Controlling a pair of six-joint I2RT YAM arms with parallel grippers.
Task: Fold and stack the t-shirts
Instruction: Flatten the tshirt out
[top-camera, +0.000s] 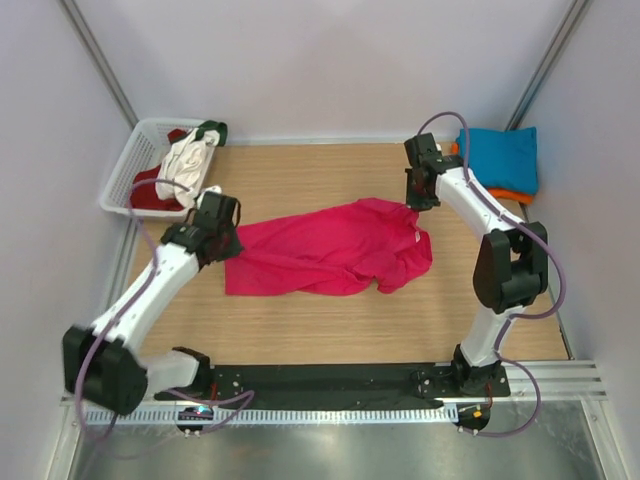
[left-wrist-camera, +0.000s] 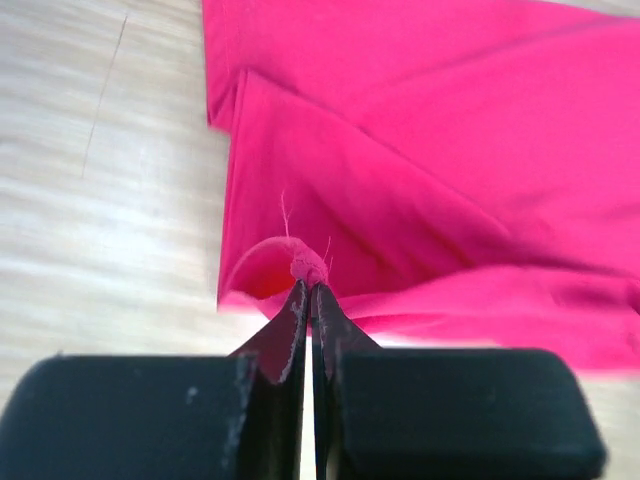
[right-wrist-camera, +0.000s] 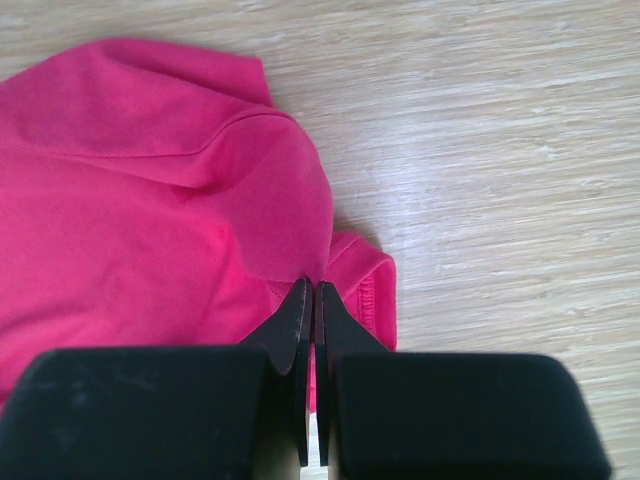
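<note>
I will pull my right gripper back toward my base next, over the sleeve's near edge (top-camera: 422, 268), and let go of the cloth to straighten the crumpled end.
A magenta-pink t-shirt (top-camera: 330, 250) lies crumpled across the middle of the wooden table. My left gripper (top-camera: 228, 240) is at its left edge, shut on a bunched pinch of the pink cloth (left-wrist-camera: 308, 268). My right gripper (top-camera: 415, 205) is at the shirt's upper right corner, shut on the fabric beside a sleeve hem (right-wrist-camera: 362, 290). Folded teal-blue t-shirt (top-camera: 500, 158) rests on an orange one (top-camera: 510, 195) at the back right. White (top-camera: 188, 155), dark red (top-camera: 145, 190) and green (top-camera: 212, 128) shirts lie in the basket.
A white lattice basket (top-camera: 125, 170) stands at the back left corner. Walls close the table on three sides. Bare wood (top-camera: 330, 320) shows in front of the pink shirt, and the black base rail (top-camera: 330, 382) runs along the near edge.
</note>
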